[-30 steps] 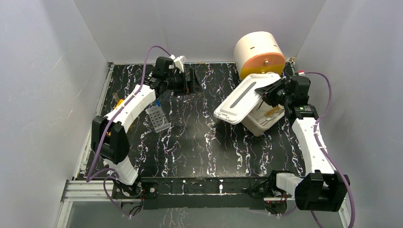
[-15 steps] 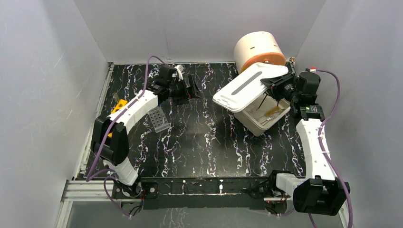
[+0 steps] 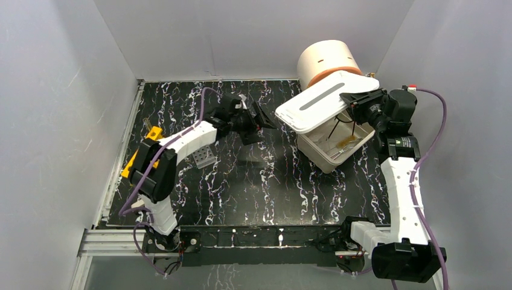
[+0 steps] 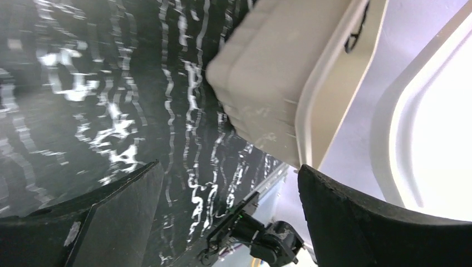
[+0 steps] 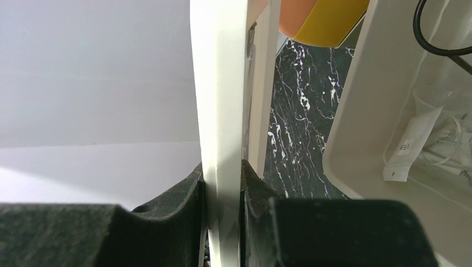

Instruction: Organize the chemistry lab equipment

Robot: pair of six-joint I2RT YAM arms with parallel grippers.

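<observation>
The near end of the open white box is uncovered. I need to move my right gripper back and down over the box next and let go of the white lid point(image 3: 319, 104) there.
My right gripper point(image 3: 357, 100) point(image 5: 222, 167) is shut on the edge of a white lid point(image 3: 319, 104) point(image 5: 220, 83), held tilted up over the back of an open white box point(image 3: 320, 151) point(image 5: 356, 111). Inside the box I see a black wire loop point(image 5: 439, 39), a wooden-handled tool point(image 3: 347, 142) and a small clear bag point(image 5: 414, 144). My left gripper point(image 3: 261, 118) point(image 4: 228, 167) hangs open above the table, left of the box point(image 4: 267, 83), with nothing between its fingers. A grey tube rack point(image 3: 204, 155) lies partly under the left arm.
A cream drum with an orange band point(image 3: 328, 60) stands behind the box at the back right. Yellow items point(image 3: 151, 133) lie along the table's left edge. Grey walls close in three sides. The right arm's base point(image 4: 267, 242) shows past the left fingers.
The left arm swung from the back of the table rightwards toward the box, its jaws staying wide. The right gripper raised the lid up and back, uncovering the box.
</observation>
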